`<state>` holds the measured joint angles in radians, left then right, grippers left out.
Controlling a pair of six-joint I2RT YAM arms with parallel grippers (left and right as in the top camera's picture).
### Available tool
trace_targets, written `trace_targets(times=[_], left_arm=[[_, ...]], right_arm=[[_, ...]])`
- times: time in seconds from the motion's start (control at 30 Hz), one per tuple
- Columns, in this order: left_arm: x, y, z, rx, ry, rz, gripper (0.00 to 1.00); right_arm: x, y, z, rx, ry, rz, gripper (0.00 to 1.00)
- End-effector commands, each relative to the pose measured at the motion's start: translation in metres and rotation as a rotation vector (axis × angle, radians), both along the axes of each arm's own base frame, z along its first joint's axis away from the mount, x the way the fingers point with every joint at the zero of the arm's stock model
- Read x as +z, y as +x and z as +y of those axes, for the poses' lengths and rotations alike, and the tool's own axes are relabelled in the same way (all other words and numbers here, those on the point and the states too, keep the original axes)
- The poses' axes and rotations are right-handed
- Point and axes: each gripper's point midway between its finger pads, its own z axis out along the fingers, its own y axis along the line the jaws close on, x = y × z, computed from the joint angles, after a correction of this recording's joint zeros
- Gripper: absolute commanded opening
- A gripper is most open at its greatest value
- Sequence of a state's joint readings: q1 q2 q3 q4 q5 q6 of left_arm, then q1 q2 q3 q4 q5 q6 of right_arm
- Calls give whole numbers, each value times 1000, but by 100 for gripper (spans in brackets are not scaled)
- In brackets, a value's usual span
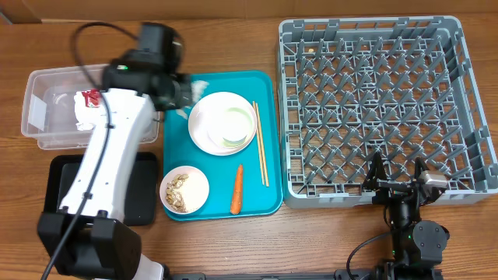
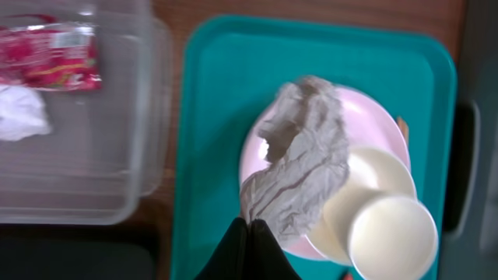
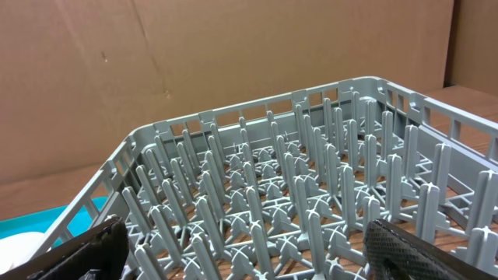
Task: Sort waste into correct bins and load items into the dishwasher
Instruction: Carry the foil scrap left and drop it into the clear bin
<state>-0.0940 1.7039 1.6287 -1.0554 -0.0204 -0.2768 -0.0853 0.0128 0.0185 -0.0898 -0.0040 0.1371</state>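
The clear tub [image 1: 47,136] has a napkin in it, so my left gripper will next swing to the left in the overhead view and go down over the tub.
My left gripper [image 2: 252,232] is shut on a corner of a crumpled greyish-white napkin [image 2: 305,159], which hangs over the pale pink plate [image 2: 372,115] on the teal tray [image 2: 216,117]. A white bowl [image 2: 379,173] and a cup [image 2: 393,237] sit on that plate. Overhead, the left gripper [image 1: 177,99] is over the tray's upper left, beside the clear tub [image 1: 47,136]. The tub [image 2: 117,179] holds a red wrapper [image 2: 50,54] and a white napkin [image 2: 19,113]. Chopsticks [image 1: 261,144], a carrot [image 1: 236,189] and a small plate of food scraps [image 1: 184,189] lie on the tray. My right gripper [image 1: 397,177] stands open at the grey dish rack's [image 1: 381,101] near edge.
The black tray [image 1: 144,198] lies in front of the tub, partly under my left arm. In the right wrist view the rack's upright pegs [image 3: 311,179] fill the space ahead of the open right gripper [image 3: 249,257], and a cardboard wall stands behind.
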Motion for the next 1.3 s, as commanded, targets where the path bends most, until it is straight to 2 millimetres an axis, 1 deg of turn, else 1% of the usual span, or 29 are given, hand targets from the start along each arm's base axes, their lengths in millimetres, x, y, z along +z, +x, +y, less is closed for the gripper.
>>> trace_targets(times=[0.0, 0.07, 0.13, 0.2, 0.27, 0.37, 0.6, 0.73, 0.8, 0.87, 1.07, 1.13, 1.23, 1.27], left_arm=[[17, 11, 46, 218, -45, -67, 4], [17, 13, 72, 307, -59, -81, 4], [18, 12, 93, 375, -67, -90, 4], [18, 10, 110, 417, -67, -92, 4], [15, 7, 122, 447, -65, -87, 4], [2, 6, 135, 478, -48, -61, 4], [-33, 12, 141, 491, -22, 2, 4], [-58, 12, 142, 494, -11, 72, 4], [-66, 10, 142, 491, -9, 97, 4], [-72, 9, 142, 488, -4, 118, 4], [-73, 8, 142, 488, -3, 122, 6], [-73, 8, 142, 475, 1, 124, 10], [-73, 8, 142, 448, 12, 125, 34], [-73, 8, 142, 445, 14, 125, 35]], right_arm=[[-1, 0, 0, 2, -4, -5, 100], [-1, 0, 0, 2, -4, -5, 100], [-1, 0, 0, 2, -4, -5, 100], [-1, 0, 0, 2, -4, -5, 100], [-1, 0, 0, 2, -4, -5, 100], [-1, 0, 0, 2, -4, -5, 100], [-1, 0, 0, 2, -4, -5, 100], [-1, 0, 0, 2, -4, -5, 100], [-1, 0, 0, 2, -4, -5, 100], [-1, 0, 0, 2, -4, -5, 100], [-1, 0, 0, 2, -4, -5, 100], [-1, 0, 0, 2, -4, -5, 100], [-1, 0, 0, 2, -4, -5, 100], [-1, 0, 0, 2, -4, -5, 100]])
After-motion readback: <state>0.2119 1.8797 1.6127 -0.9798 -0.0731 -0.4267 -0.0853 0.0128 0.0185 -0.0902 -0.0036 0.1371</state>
